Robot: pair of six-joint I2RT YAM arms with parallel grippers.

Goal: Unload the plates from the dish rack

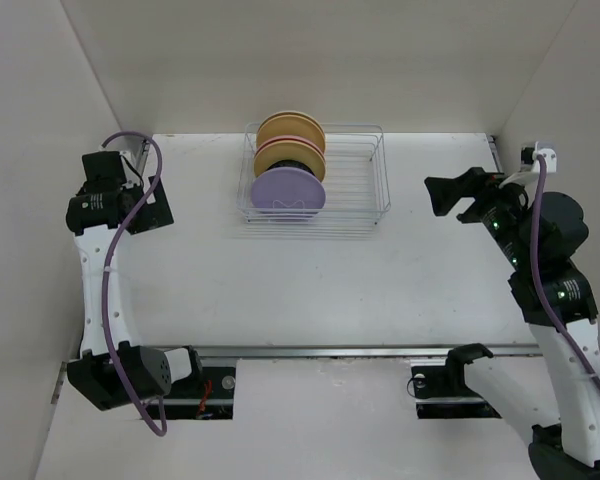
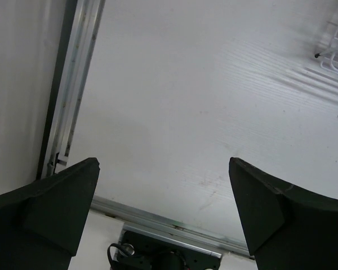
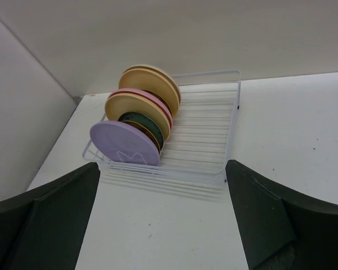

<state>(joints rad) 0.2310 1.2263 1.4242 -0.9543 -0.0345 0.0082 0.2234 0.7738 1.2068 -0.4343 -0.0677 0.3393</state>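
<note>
My right gripper should next move across to the left in the top view and go down to the front lavender plate's rim (image 1: 323,191) (image 3: 158,154), which faces empty rack.
The silver-white wire dish rack (image 1: 355,185) stands at the back middle of the table. The plates stand upright in its left half: a lavender plate (image 1: 288,192) in front, small dark-rimmed teal (image 3: 153,128) and amber (image 3: 138,129) plates behind it, then a pink-edged plate (image 3: 136,107) and a cream-tan plate (image 3: 152,76) at the back. My right gripper (image 1: 442,198) is open and empty, right of the rack; in its wrist view (image 3: 162,191) it faces the rack (image 3: 214,140). My left gripper (image 1: 158,210) is open and empty, left of the rack, over bare table in its wrist view (image 2: 163,185).
White walls close in the table on the left, back and right. A metal rail (image 1: 360,351) runs along the near edge, with the arm bases in front of it. A corner of the rack (image 2: 335,50) shows at the top right of the left wrist view.
</note>
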